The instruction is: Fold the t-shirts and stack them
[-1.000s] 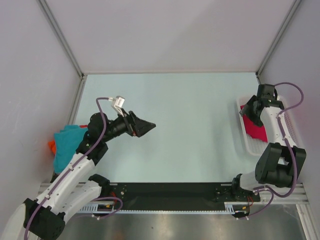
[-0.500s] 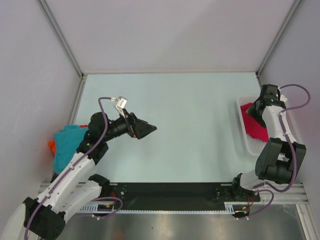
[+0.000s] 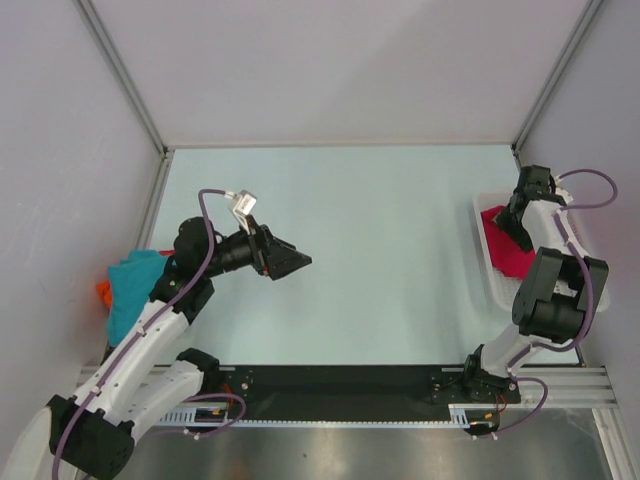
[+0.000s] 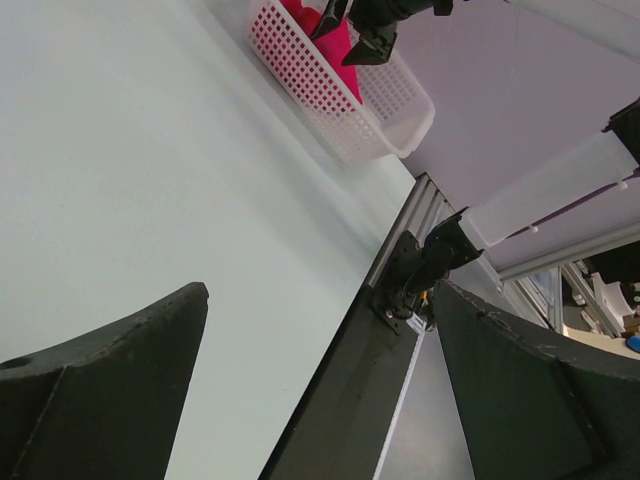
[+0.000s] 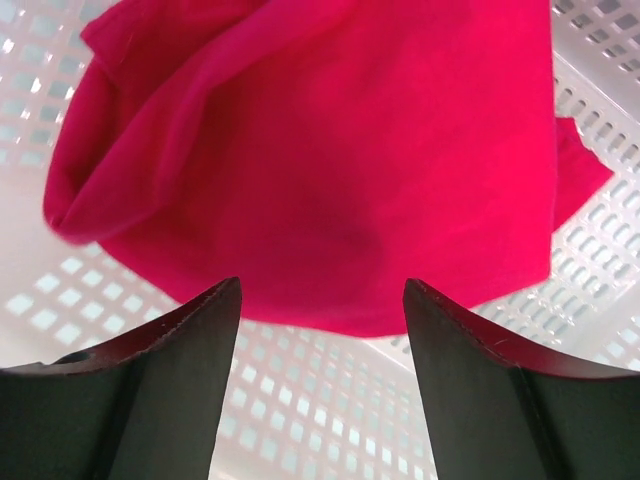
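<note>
The crimson-pink t-shirt's edge [image 5: 322,312] lies just below my right gripper, between its open fingers, so the gripper moves down onto it next and closes on a fold.
The crimson-pink t-shirt [image 3: 512,258] lies bunched in the white mesh basket [image 3: 489,283] at the right; it fills the right wrist view [image 5: 330,150] and shows in the left wrist view [image 4: 337,42]. My right gripper [image 3: 513,220] is open and empty just above it, fingers [image 5: 180,380] apart over the shirt's edge [image 5: 322,290]. The teal-blue t-shirt [image 3: 130,285] lies in a heap at the left table edge on the orange t-shirt [image 3: 102,293]. My left gripper [image 3: 296,262] is open and empty above bare table [image 4: 320,300].
The basket [image 4: 345,105] stands against the right wall, its mesh floor [image 5: 300,410] showing beside the shirt. Grey walls close the table at the back and sides. A black rail [image 3: 340,380] runs along the near edge.
My right wrist has moved a little to the right and down over the basket. My left gripper has barely shifted. The shirts have not moved.
</note>
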Controlling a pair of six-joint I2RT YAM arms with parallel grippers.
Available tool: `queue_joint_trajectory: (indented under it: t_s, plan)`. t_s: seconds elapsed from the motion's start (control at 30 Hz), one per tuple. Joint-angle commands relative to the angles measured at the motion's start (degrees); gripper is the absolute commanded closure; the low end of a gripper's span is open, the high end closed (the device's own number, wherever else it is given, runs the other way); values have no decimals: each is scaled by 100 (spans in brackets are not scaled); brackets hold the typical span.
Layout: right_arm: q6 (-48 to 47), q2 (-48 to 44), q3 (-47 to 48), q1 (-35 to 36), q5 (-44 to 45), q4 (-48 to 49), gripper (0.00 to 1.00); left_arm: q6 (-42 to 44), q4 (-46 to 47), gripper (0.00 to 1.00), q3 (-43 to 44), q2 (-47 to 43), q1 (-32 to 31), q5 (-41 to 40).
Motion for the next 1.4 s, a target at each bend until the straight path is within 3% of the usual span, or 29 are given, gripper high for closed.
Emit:
queue_joint_trajectory:
  t_s: [0.0,0.2,0.3,0.33,0.5,0.7,1.0,1.2,1.37]
  plan:
    - [101,348,365,-82,147,311,29,196,-48,0,400,99,101,274]
    - [31,823,409,-161,25,539,30,249,-101,1,567,318,189,282]
    - [-74,1008,401,-196,-177,689,79,241,-84,0,593,424,207,274]
    - [-83,1043,418,-196,-230,715,100,241,-75,0,602,450,216,300]
    - [-180,922,401,-170,-626,838,100,241,-57,0,672,643,233,326]
    - [-487,-53,716,207,-205,839,100,197,171,0,620,819,242,414]
    - [-795,-890,3174,1165,613,-312,100,-207,1138,1,32,1189,242,616]
    - [-918,-864,4705,2825,683,-1077,100,-269,1331,0,-118,1197,242,564]
    - [-1076,-311,6489,4817,868,-1929,100,-296,1393,0,-215,1154,242,520]
